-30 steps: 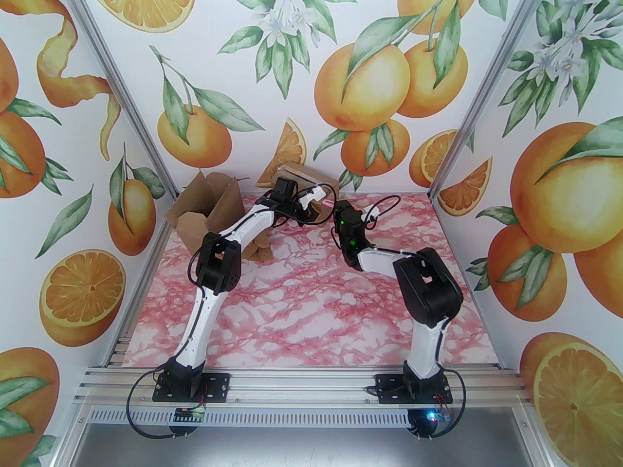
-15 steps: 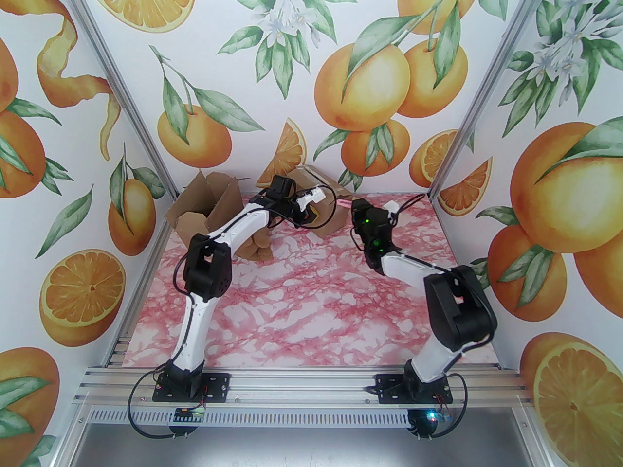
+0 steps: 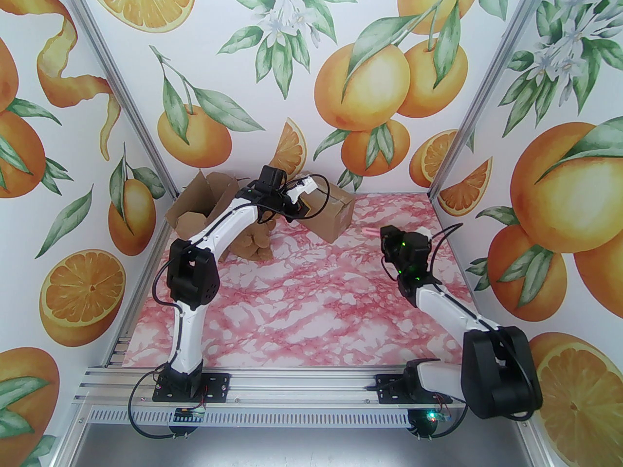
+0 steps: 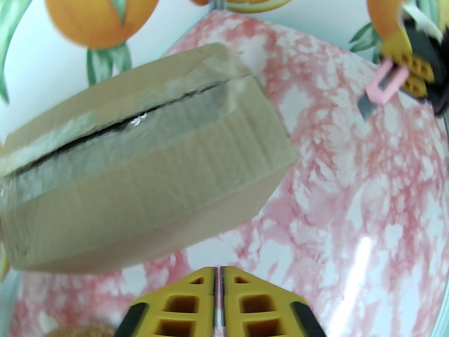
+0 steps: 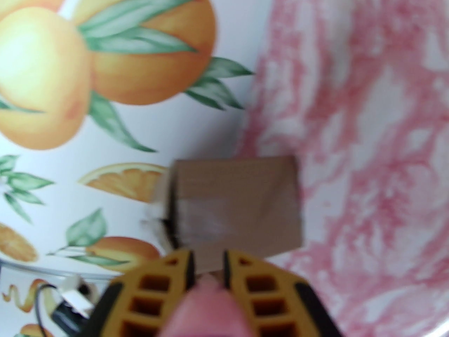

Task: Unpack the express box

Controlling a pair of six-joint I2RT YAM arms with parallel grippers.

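Note:
My right gripper will go down to the bare tabletop beside the express box (image 3: 327, 211) and let go of the pink utility knife, because that clear spot is below the gripper.
The express box (image 3: 327, 211) is a brown carton at the back of the table. In the left wrist view the tape along the express box (image 4: 140, 174) top seam is slit open, and the flaps still lie down. My left gripper (image 3: 304, 206) hovers at the box's left end, and its yellow fingers (image 4: 196, 293) are shut with nothing between them. My right gripper (image 3: 384, 234) is to the right of the box, apart from it, shut on a pink utility knife (image 3: 368, 231). The knife (image 4: 380, 86) has its blade out, and its handle (image 5: 207, 300) sits between the right fingers.
A second carton (image 3: 199, 207) with raised flaps stands at the back left corner. A brown plush toy (image 3: 254, 246) lies on the pink marble tabletop (image 3: 311, 309) under my left arm. Patterned walls close the back and both sides.
My right arm has drawn back to the right and nearer with the knife, away from the box. My left arm has shifted left and back a little.

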